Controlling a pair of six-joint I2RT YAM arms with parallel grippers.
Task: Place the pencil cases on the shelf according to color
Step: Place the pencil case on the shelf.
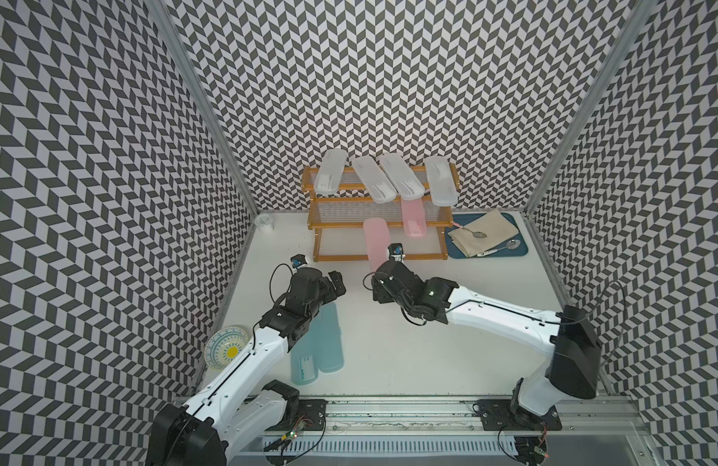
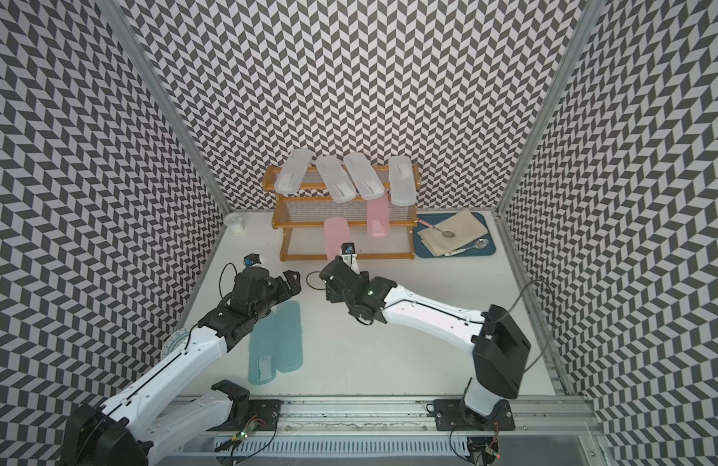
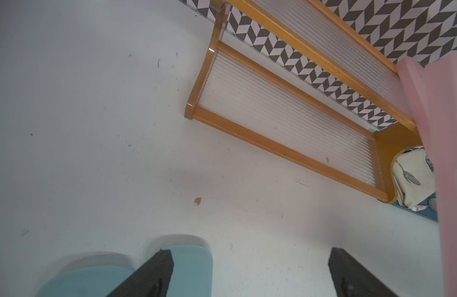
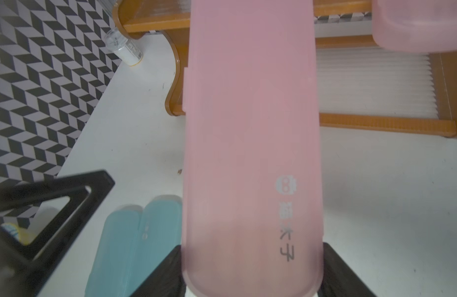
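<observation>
Next, my right gripper carries the pink case outward to the middle level's empty part (image 1: 349, 211) (image 4: 164, 7) and releases it there, because that level holds pink.
The shelf (image 1: 377, 257) stands against the back wall with several frosted white pencil cases (image 1: 373, 179) lying across its top tier. One pink case (image 1: 413, 220) rests on the middle tier. My right gripper (image 1: 383, 262) is shut on the near end of a second pink case (image 1: 375, 242), which it holds above the shelf's lowest tier (image 4: 371, 84), pointing toward the shelf. In the right wrist view the fingers clamp both sides of this case (image 4: 248, 128). Two teal-blue cases (image 1: 321, 347) lie side by side on the table under my left arm. My left gripper (image 3: 250, 253) is open and empty above their far ends (image 3: 194, 267).
A blue tray (image 1: 510, 253) with a beige cloth (image 1: 482, 232) and spoons sits right of the shelf. A small white jar (image 1: 264, 223) stands in the back left corner. A patterned plate (image 1: 227, 347) lies beside the left arm. Patterned walls close in three sides.
</observation>
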